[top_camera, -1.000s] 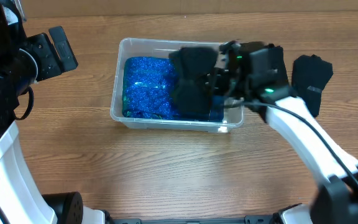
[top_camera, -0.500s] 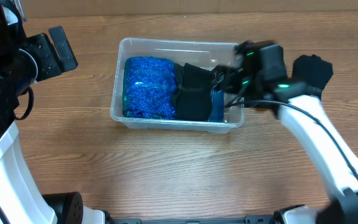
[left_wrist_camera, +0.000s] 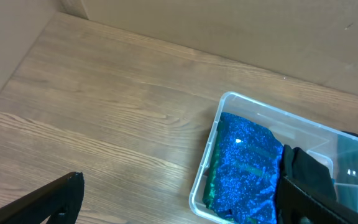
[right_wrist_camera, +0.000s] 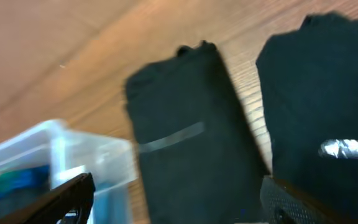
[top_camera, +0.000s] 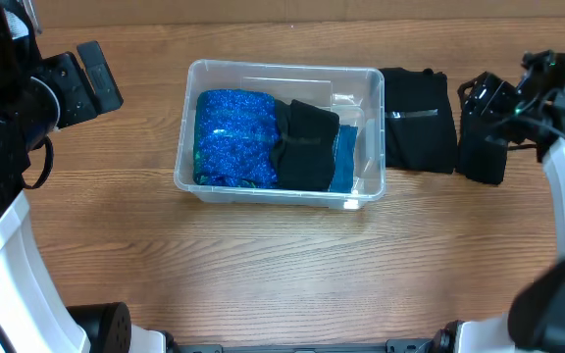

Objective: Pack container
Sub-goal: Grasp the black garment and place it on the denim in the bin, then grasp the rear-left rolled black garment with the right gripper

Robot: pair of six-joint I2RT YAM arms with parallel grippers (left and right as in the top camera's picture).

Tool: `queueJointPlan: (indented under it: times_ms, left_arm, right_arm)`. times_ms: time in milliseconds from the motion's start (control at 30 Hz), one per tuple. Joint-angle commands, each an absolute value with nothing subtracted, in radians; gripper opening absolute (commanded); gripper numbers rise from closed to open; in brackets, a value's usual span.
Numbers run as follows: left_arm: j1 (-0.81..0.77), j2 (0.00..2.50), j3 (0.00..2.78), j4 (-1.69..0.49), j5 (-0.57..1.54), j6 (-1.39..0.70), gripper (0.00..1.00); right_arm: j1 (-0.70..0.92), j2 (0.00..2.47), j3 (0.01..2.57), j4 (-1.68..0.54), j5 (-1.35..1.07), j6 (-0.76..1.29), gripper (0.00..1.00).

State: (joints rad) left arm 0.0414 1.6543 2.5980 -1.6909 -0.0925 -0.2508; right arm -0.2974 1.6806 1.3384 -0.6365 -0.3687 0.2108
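I will lower the fingers of my right gripper to the left in the overhead view next, onto the black garment (top_camera: 436, 132) (right_wrist_camera: 219, 171) beside the tub, because it is below and to that side.
The clear container (top_camera: 263, 67) stands mid-table. Inside lie a sparkly blue garment (top_camera: 231, 137), a folded black garment (top_camera: 305, 145) and a blue piece (top_camera: 344, 157) against the right wall. My right gripper (top_camera: 484, 98) hovers open to the right of the tub, over two black folded garments (top_camera: 418, 120) (top_camera: 484, 159) on the table. In the right wrist view its gripper (right_wrist_camera: 179, 205) holds nothing, the nearer black garment (right_wrist_camera: 191, 137) below it. My left gripper (top_camera: 91, 78) is open, up at the far left. The left wrist view shows the tub's rim (left_wrist_camera: 207, 168) and the blue garment (left_wrist_camera: 244, 165).
Bare wooden table surrounds the tub on the left and front. The two black garments lie close together right of the tub, the nearer one almost touching its wall. A brown wall (left_wrist_camera: 229, 25) runs along the table's far edge.
My right gripper opened, left the black garment in the tub and swung right, out over the black garments on the table. The left arm has not moved.
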Motion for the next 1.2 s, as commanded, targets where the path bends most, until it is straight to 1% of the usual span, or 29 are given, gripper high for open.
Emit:
queueJointPlan:
  times_ms: [0,133,233,333,400,433,467,533,567,633,700,733,800,833,900,1167]
  left_arm:
    - [0.046,1.656,2.599,-1.689,-0.085,-0.231,1.00]
    - [0.046,1.656,2.599,-1.689,-0.085,-0.231,1.00]
    - [0.046,1.656,2.599,-1.689,-0.085,-0.231,1.00]
    - [0.046,1.656,2.599,-1.689,-0.085,-0.231,1.00]
    - [0.046,1.656,2.599,-1.689,-0.085,-0.231,1.00]
    - [0.046,1.656,2.599,-1.689,-0.085,-0.231,1.00]
    - [0.046,1.656,2.599,-1.689,-0.085,-0.231,1.00]
    - [0.046,1.656,2.599,-1.689,-0.085,-0.231,1.00]
    - [0.046,1.656,2.599,-1.689,-0.085,-0.231,1.00]
    - [0.046,1.656,2.599,-1.689,-0.085,-0.231,1.00]
    - [0.046,1.656,2.599,-1.689,-0.085,-0.231,1.00]
    - [0.046,1.656,2.599,-1.689,-0.085,-0.231,1.00]
    - [0.046,1.656,2.599,-1.689,-0.085,-0.231,1.00]
    - [0.046,1.656,2.599,-1.689,-0.085,-0.231,1.00]
    - [0.046,1.656,2.599,-1.689,-0.085,-0.231,1.00]
    - [0.046,1.656,2.599,-1.689,-0.085,-0.231,1.00]
  right_arm:
    - [-0.282,1.814,1.336,-0.561,-0.413,0.171,0.90]
    - [-0.271,1.923,1.336,-0.484,-0.417,0.182,0.90]
    - [-0.266,1.992,1.336,-0.450,-0.417,0.183,0.85]
    - [-0.255,2.047,1.336,-0.451,-0.420,0.186,0.85]
    - [-0.246,2.074,1.336,-0.452,-0.420,0.186,0.82]
    - [-0.241,2.091,1.335,-0.452,-0.420,0.186,0.77]
    - [-0.236,2.103,1.335,-0.452,-0.420,0.186,0.71]
    - [-0.227,2.115,1.335,-0.458,-0.421,0.186,0.50]
    - [-0.223,2.115,1.335,-0.466,-0.421,0.186,0.34]
    - [-0.219,2.109,1.337,-0.483,-0.426,0.186,0.26]
    - [-0.219,2.083,1.337,-0.513,-0.460,0.186,0.22]
    - [-0.219,2.059,1.337,-0.533,-0.480,0.186,0.18]
    - [-0.219,2.004,1.337,-0.559,-0.504,0.186,0.12]
    - [-0.218,1.971,1.337,-0.570,-0.518,0.185,0.11]
    - [-0.218,1.886,1.337,-0.591,-0.537,0.185,0.05]
    - [-0.213,1.460,1.337,-0.693,-0.629,0.186,0.04]
